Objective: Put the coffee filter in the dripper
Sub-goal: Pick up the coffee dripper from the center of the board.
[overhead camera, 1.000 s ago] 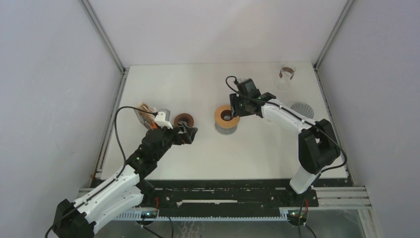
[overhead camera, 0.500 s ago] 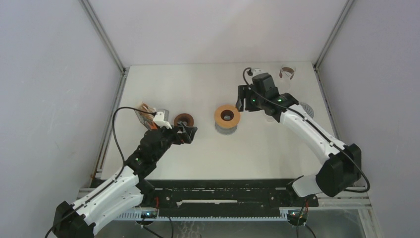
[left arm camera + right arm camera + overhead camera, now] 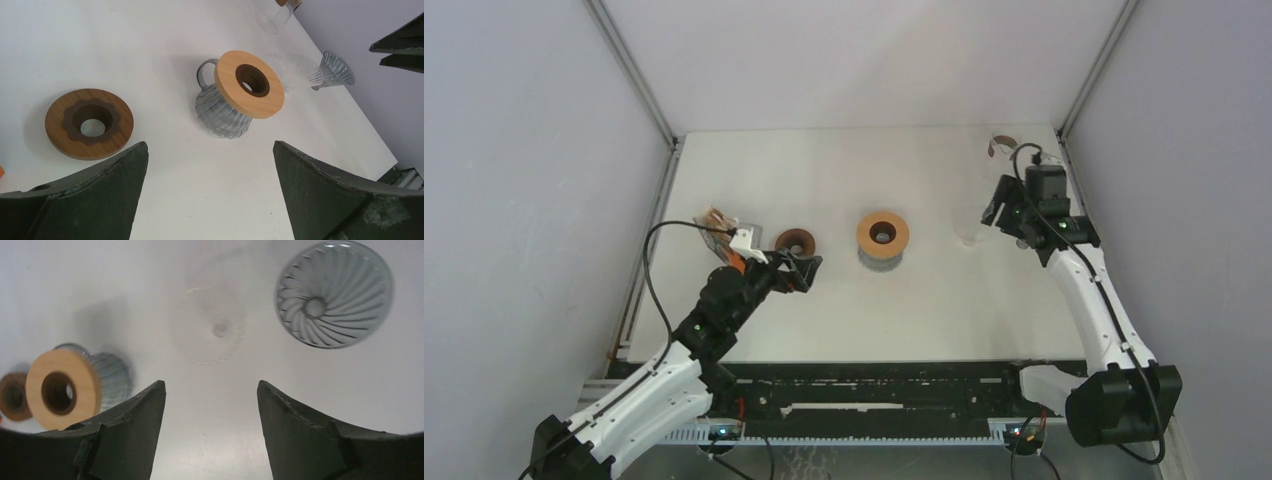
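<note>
The robot's right gripper will go down next, toward the right in its wrist view, onto the glass cone's rim away from the filter, because the glass cone's rim is below on that side.
The coffee filter [image 3: 215, 327], a pale translucent fluted cone, rests on the white table right of centre [image 3: 969, 228]. The dripper [image 3: 883, 235] stands mid-table: a grey ribbed glass body with a handle and a pale wooden ring on top [image 3: 248, 82]. My right gripper [image 3: 210, 385] hovers open and empty just right of the filter [image 3: 1001, 212]; the filter lies ahead of its fingertips. My left gripper [image 3: 210, 145] is wide open and empty, raised well above the table to the dripper's left [image 3: 809, 265].
A dark brown wooden ring [image 3: 794, 240] lies beside the left gripper. A loose grey ribbed glass cone [image 3: 334, 292] sits right of the filter. A clear cup [image 3: 1002, 145] stands at the back right, a small orange-brown packet [image 3: 719, 222] at the left.
My right arm has swung away from the wooden-ringed dripper to the right, over by the filter, and its jaws have widened. The left arm has barely moved.
</note>
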Available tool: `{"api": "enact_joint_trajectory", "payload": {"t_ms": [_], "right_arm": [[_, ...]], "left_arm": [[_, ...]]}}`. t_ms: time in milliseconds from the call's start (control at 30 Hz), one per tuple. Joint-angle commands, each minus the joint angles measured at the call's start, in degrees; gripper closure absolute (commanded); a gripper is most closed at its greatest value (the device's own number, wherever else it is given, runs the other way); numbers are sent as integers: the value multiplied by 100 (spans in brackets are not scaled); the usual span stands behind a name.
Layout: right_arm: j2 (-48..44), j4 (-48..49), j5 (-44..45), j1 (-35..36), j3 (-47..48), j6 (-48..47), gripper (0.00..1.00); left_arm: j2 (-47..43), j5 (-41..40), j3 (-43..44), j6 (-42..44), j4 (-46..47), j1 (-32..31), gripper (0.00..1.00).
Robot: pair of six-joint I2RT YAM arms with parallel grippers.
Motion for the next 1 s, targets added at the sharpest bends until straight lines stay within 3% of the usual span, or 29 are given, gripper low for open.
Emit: {"api": "enact_joint_trajectory", "payload": {"t_ms": [0,367,633,967], "right_arm": [[-282,292,-217,-866,-301,446,24],[252,1106,-499,-2569,-697,1019,25],[1189,1758,-960,-3112,-691,1216,31],[2024,2139,-1187,-3213,-691,1221,42]], "left_arm": [[-114,63,-202,131,223,37,0],[-271,-111,-269,149,118,35,0],[-263,-88,-285,165,144,27,0],[-169,-93,-276,196,162,20,0]]}}
